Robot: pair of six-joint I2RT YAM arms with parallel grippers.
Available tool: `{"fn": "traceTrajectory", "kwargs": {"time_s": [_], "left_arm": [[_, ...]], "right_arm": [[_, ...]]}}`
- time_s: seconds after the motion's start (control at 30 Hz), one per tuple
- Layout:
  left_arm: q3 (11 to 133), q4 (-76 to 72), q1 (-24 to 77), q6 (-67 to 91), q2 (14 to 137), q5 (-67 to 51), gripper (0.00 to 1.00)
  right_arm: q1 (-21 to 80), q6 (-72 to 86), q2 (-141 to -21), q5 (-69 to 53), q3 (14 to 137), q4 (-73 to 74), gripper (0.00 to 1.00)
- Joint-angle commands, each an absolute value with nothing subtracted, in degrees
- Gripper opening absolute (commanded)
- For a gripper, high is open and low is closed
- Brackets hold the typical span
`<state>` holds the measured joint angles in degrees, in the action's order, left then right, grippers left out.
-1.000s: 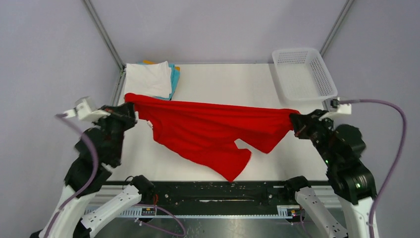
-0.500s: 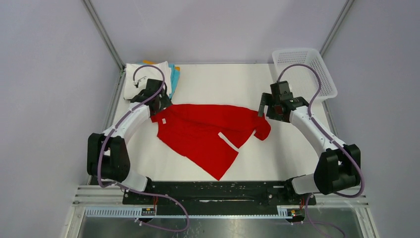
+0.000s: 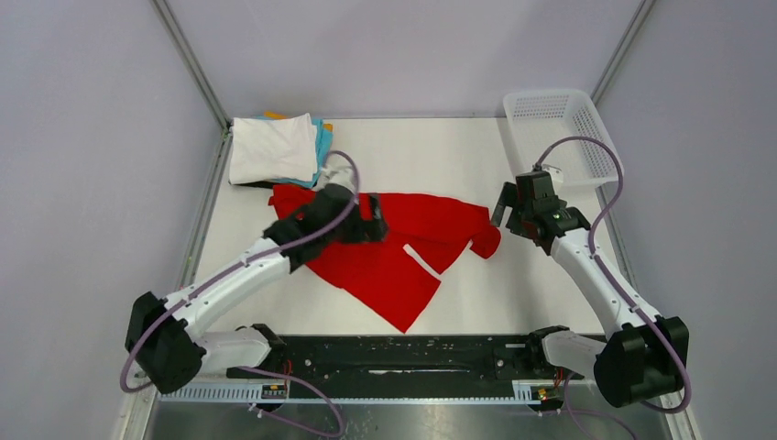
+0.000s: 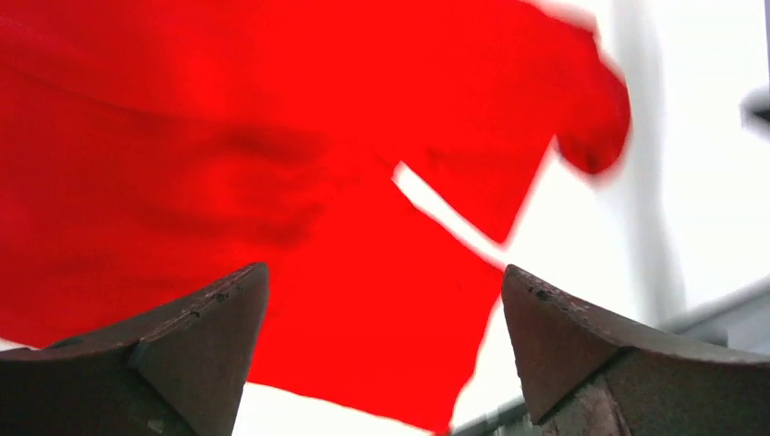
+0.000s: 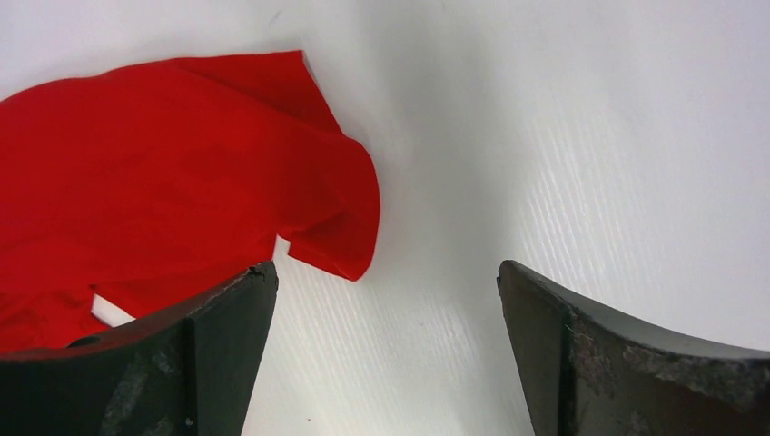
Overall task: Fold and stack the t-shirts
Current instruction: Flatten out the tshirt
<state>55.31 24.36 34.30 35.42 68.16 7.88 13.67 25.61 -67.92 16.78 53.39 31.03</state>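
Observation:
My left gripper moves back and down next, to the right in the top view, onto the red t-shirt's trailing point (image 3: 403,324) (image 4: 439,418), because it sticks out toward the table's near edge.
A bright red t-shirt (image 3: 412,252) lies crumpled and part-folded on the white table (image 3: 431,147), one point trailing toward the near edge. My left gripper (image 3: 374,225) hovers over the shirt's upper left part, open, with nothing between its fingers (image 4: 191,345); red cloth (image 4: 272,154) fills its wrist view below. My right gripper (image 3: 506,209) stands open just right of the shirt's right sleeve (image 5: 336,209), over bare table, with its fingers (image 5: 590,354) apart from the cloth. A stack of folded t-shirts (image 3: 275,147), white on top with cyan and orange edges showing, sits at the back left.
A white plastic mesh basket (image 3: 561,136) stands at the back right corner, close behind the right arm. The table's metal frame rails run along its left and right sides. A black rail with both arm bases lies along the near edge.
Both grippers went from shut on the stretched, lifted red shirt to open, and the shirt now lies on the table. The left arm swung right over the shirt; the right drew slightly right.

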Motion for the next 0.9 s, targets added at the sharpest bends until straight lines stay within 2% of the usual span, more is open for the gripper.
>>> {"fn": "traceTrajectory", "kwargs": {"time_s": [0.0, 0.13, 0.27, 0.33, 0.47, 0.57, 0.7, 0.77, 0.87], "left_arm": [[51.86, 25.46, 50.46, 37.48, 69.49, 5.81, 0.99], [54.54, 31.0, 64.61, 41.59, 76.15, 12.01, 0.99], [57.93, 35.34, 71.22, 45.18, 84.76, 14.95, 0.94], [58.8, 35.53, 72.4, 46.63, 88.58, 14.31, 0.84], [59.81, 36.45, 72.95, 49.67, 93.83, 15.72, 0.69], [59.38, 36.5, 73.16, 51.18, 95.73, 15.4, 0.63], [59.4, 36.94, 74.56, 51.48, 98.56, 14.53, 0.61], [60.14, 37.59, 75.0, 52.0, 100.77, 14.69, 0.57], [60.37, 38.2, 74.98, 53.54, 103.36, 16.78, 0.37]], "right_arm": [[13.02, 28.28, -63.29, 18.4, 50.15, 31.08, 0.99], [13.01, 28.47, -60.69, 17.87, 47.72, 31.08, 0.99], [13.01, 28.39, -59.55, 16.89, 46.28, 30.64, 1.0], [12.96, 28.21, -59.65, 16.61, 45.8, 30.24, 0.99], [12.92, 28.08, -60.44, 16.03, 45.62, 30.17, 0.99], [12.96, 27.87, -61.29, 16.35, 45.77, 30.17, 1.0], [12.93, 28.0, -62.37, 16.34, 45.88, 30.03, 1.0], [12.84, 27.95, -62.81, 16.35, 45.97, 29.97, 0.99], [12.75, 27.7, -63.2, 16.3, 46.1, 30.0, 0.99]]}}
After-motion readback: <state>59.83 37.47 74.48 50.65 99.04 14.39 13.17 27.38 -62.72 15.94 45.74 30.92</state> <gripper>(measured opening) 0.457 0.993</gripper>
